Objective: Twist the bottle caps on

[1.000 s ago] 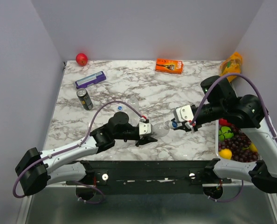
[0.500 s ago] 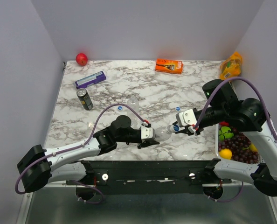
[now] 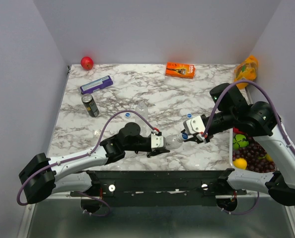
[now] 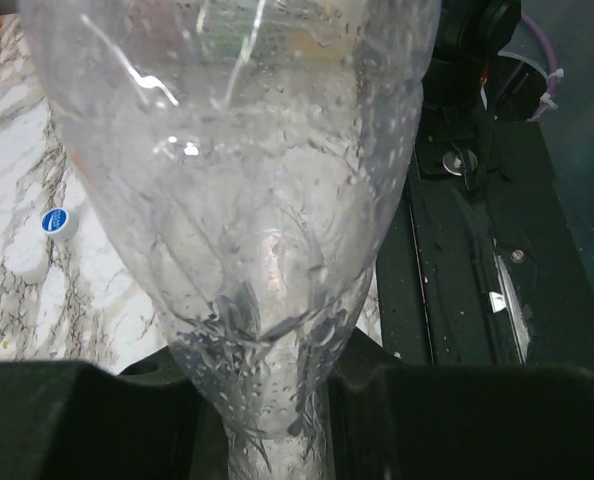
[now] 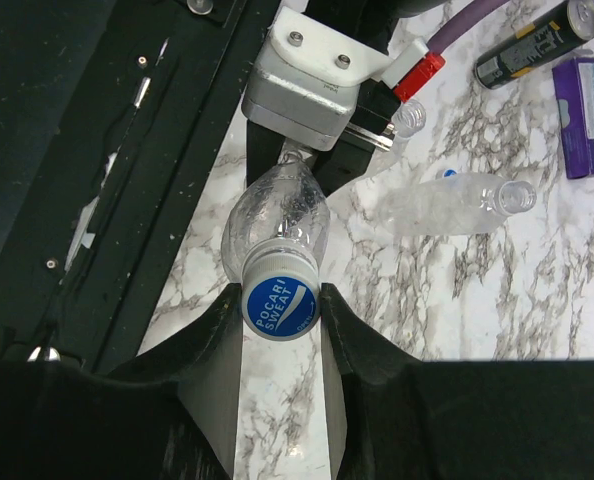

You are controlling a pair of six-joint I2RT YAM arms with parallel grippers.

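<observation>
My right gripper twists the blue bottle cap tight clockwise in its wrist view next, then releases it, since it already sits on the bottle's neck.
A clear bottle (image 3: pixel 172 141) is held tilted, cap end up, above the table's near edge between the two arms. My left gripper (image 3: pixel 161 144) is shut on its base end; in the left wrist view the bottle (image 4: pixel 247 200) fills the frame, pinched between the dark fingers (image 4: pixel 97 420). My right gripper (image 5: pixel 281 312) is shut on a blue bottle cap (image 5: pixel 281 306) that sits on the bottle's neck. A second open bottle (image 5: pixel 447 205) lies on the marble beyond it. A loose blue cap (image 3: pixel 128 114) rests by it, and a third bottle neck (image 5: pixel 409 118) shows past the left gripper.
A dark can (image 3: pixel 90 105) and a purple box (image 3: pixel 96 84) lie at the left, a red apple (image 3: pixel 87 62) in the far left corner. An orange box (image 3: pixel 180 69) and an orange bag (image 3: pixel 246 69) are at the back. A fruit bin (image 3: pixel 233 148) stands at the right.
Both grippers, with the bottle between them, have shifted slightly toward the near edge, and the right wrist has turned a little. Both grips are the same.
</observation>
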